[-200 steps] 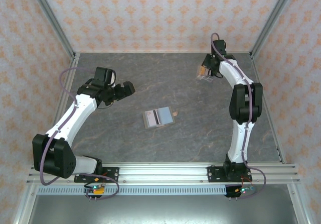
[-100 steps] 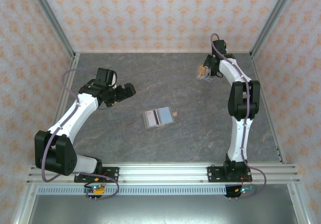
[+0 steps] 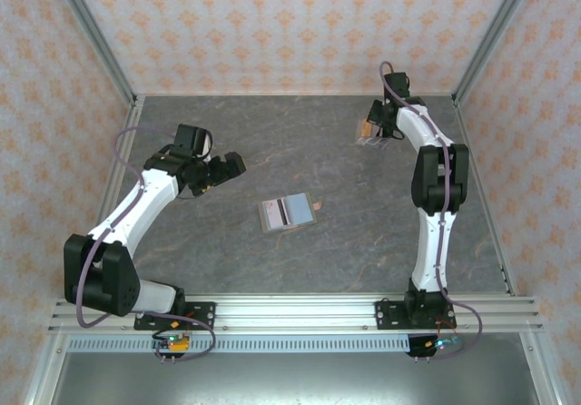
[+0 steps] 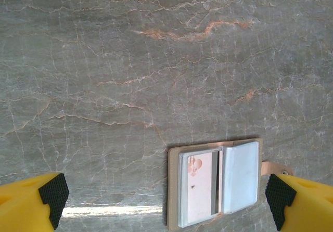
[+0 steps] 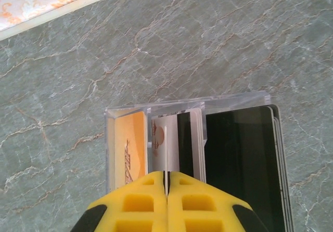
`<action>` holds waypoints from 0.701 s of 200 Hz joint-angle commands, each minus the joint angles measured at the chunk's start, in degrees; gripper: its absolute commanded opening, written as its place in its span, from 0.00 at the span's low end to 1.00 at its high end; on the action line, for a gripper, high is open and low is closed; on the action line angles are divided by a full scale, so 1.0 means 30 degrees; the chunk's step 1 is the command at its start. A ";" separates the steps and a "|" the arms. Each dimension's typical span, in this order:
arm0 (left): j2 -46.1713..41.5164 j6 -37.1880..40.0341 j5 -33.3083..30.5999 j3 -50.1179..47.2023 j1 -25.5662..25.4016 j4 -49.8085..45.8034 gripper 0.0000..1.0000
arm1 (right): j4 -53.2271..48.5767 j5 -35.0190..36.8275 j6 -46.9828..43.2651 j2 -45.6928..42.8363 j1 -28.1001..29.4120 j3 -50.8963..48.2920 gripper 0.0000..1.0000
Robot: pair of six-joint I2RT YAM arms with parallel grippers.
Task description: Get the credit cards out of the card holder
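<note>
My right gripper should lower the credit card, seen edge-on, into the middle slot of the clear box and let go of it, because white striped cards stand there.
The card holder (image 3: 287,212) lies open in the middle of the table, tan outside with clear sleeves. In the left wrist view the card holder (image 4: 213,188) shows a white-pink credit card (image 4: 200,188) with a dark stripe in its left sleeve. My left gripper (image 3: 222,169) hovers open to the left of it, and its black pads (image 4: 52,198) stand wide apart. At the back right my right gripper (image 3: 370,128) is shut on a thin credit card (image 5: 165,149), seen edge-on, above a clear box (image 5: 187,112).
The clear box (image 3: 363,140) holds an orange card (image 5: 129,146), a white striped card (image 5: 174,138) and black cards (image 5: 239,159). Patterned walls and metal posts (image 3: 477,51) ring the grey marble table (image 3: 363,242). A rail (image 3: 290,312) runs along the near edge.
My left arm has come down slightly, gripper still open. The right gripper has stayed over the clear box, with its elbow shifting a little.
</note>
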 commanded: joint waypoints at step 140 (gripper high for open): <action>0.0951 -0.0228 0.0694 -0.0430 0.0215 0.0930 1.00 | 0.0826 -0.1554 0.1487 -0.4979 -0.0085 -0.7048 0.10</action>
